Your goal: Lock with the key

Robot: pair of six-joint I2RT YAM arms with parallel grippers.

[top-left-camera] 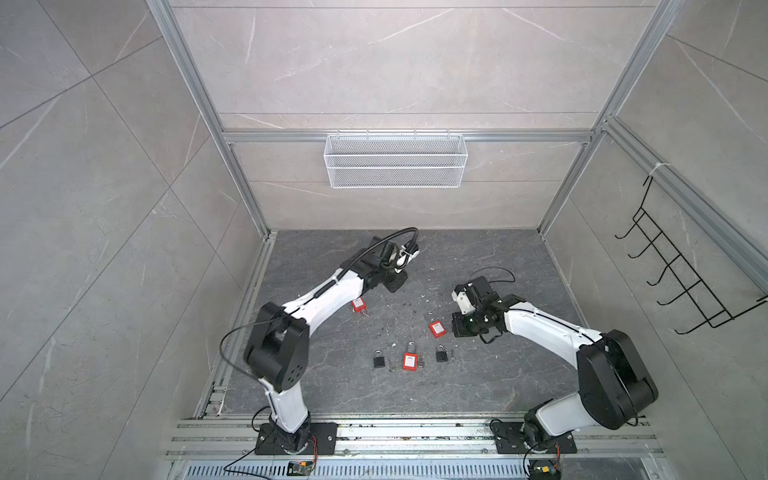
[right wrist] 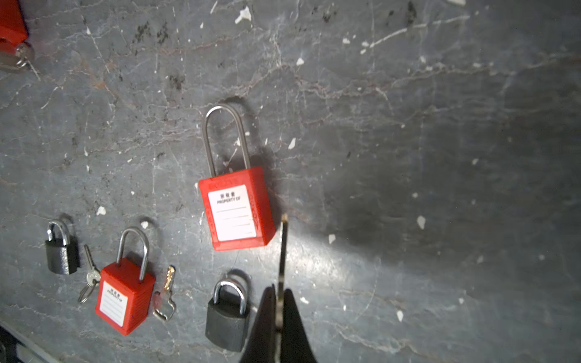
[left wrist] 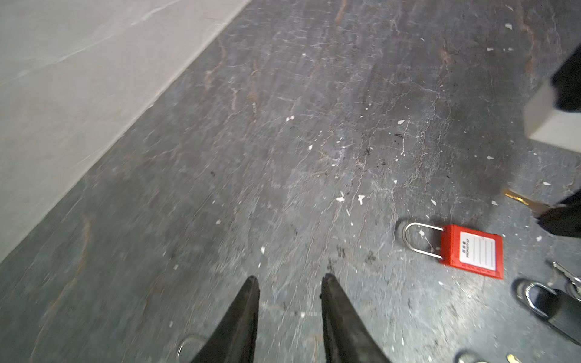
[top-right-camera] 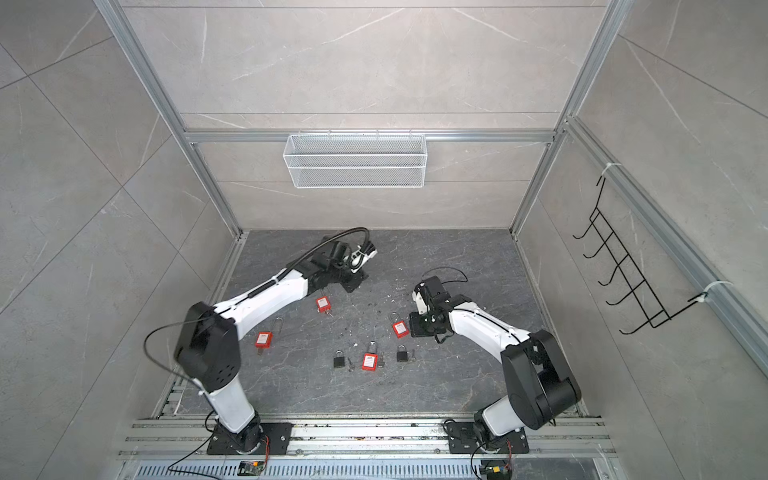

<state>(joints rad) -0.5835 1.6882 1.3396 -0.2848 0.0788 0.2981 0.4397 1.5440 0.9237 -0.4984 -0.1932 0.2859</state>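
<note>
The padlock's shackle is closed already, so the robot's right gripper should next go down to the bare floor close beside the red padlock and let go of the thin key there.
My right gripper is shut on a thin key, seen edge-on, whose tip points past the lower corner of a red padlock. That padlock lies flat on the dark floor with its long shackle closed, just left of the right gripper in both top views. In the left wrist view the same red padlock shows, with the key's brass blade beside it. My left gripper is open and empty, hovering over bare floor further back.
Another red padlock with a key lies at front centre, between two black padlocks. Two more red padlocks lie by the left arm. A white wire basket hangs on the back wall.
</note>
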